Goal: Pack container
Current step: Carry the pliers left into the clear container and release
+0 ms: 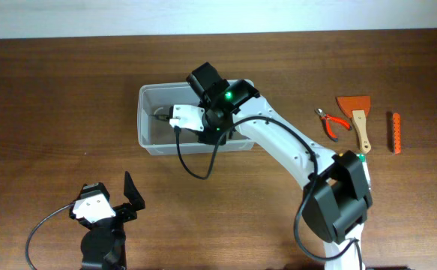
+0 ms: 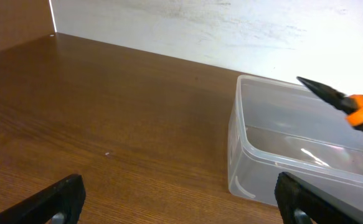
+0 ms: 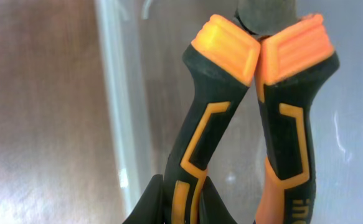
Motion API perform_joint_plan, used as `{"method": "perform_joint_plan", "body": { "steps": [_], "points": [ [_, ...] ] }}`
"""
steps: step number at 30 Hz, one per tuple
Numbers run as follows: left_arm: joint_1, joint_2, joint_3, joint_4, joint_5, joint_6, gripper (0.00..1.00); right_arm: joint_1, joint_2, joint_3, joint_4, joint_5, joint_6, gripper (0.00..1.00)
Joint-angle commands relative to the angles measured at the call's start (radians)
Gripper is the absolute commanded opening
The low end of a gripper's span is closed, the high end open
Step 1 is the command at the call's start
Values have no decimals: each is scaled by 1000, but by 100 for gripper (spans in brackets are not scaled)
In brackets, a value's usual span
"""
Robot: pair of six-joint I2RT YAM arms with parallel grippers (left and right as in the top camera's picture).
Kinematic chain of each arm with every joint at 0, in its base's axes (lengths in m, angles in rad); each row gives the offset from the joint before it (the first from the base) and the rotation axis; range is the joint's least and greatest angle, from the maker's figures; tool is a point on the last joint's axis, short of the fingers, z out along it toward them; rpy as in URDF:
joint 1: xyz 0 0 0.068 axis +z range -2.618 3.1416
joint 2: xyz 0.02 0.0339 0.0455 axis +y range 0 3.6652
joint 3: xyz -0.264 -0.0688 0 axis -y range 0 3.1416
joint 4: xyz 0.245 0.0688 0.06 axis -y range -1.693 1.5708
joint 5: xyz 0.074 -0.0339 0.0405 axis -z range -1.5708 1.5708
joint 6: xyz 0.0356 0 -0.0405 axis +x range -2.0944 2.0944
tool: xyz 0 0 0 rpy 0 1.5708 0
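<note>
My right gripper holds the pliers above the bottom of the open container. It should move down and to the right in the overhead view, then release the pliers there.
The clear plastic container (image 1: 149, 120) stands at the table's middle back; it also shows in the left wrist view (image 2: 256, 149) and under the right wrist camera (image 3: 116, 93). My right gripper (image 1: 175, 118) is above the container, shut on the handle of black-and-orange pliers (image 3: 231, 112). The pliers' nose pokes over the container (image 2: 330, 96). In the right wrist view my fingers (image 3: 181, 202) pinch one handle. My left gripper (image 2: 178, 199) (image 1: 117, 201) is open and empty, high over the table in front of the container.
To the right of the container lie small red-handled pliers (image 1: 332, 122), an orange scraper with a wooden handle (image 1: 357, 120) and an orange bar-shaped tool (image 1: 394, 133). A white wall runs along the table's back edge (image 2: 200, 28).
</note>
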Motion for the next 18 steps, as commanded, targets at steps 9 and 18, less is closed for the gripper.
{"method": "perform_joint_plan", "body": {
  "steps": [9,18],
  "points": [
    [-3,-5,-3,-2,-3,9,99,-126,72,-2,17,-32,77,4],
    [-3,-5,-3,-2,-3,9,99,-112,79,-26,3,-43,69,4]
  ]
}}
